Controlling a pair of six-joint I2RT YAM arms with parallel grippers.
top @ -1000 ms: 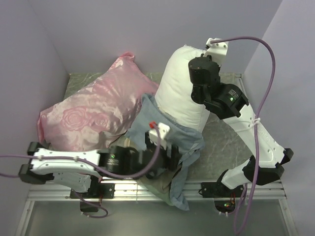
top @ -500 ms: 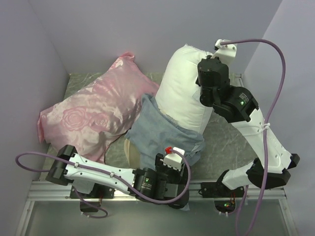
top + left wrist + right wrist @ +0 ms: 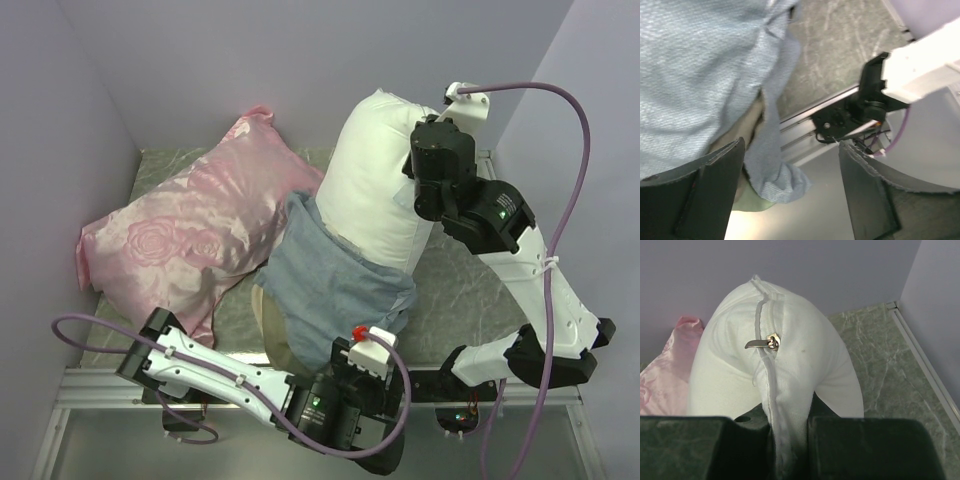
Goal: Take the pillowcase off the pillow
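The pillowcase's loose edge (image 3: 768,172) hangs beside one gripper finger. My left gripper lowers and shifts toward the pillowcase next to bring that edge between its fingers.
The white pillow (image 3: 368,180) stands tilted at the back of the table, its lower end inside the grey-blue pillowcase (image 3: 335,280). My right gripper (image 3: 425,172) is shut on the pillow's upper right seam edge. In the right wrist view the gripper (image 3: 787,452) pinches that white seam (image 3: 785,390) just below a metal zipper pull (image 3: 762,343). My left gripper (image 3: 375,395) is at the table's near edge. In the left wrist view it (image 3: 790,195) is open and empty, with a corner of the pillowcase (image 3: 775,175) hanging beside its left finger (image 3: 705,190).
The shiny pink rose-patterned pillow (image 3: 190,235) lies at the left and touches the pillowcase. Purple walls close in the back and both sides. A metal rail (image 3: 120,385) runs along the near edge, and the right arm's base (image 3: 860,107) stands on it.
My left arm has swung off the pillowcase, down and to the right over the near rail. My right gripper has shifted the pillow's top slightly right.
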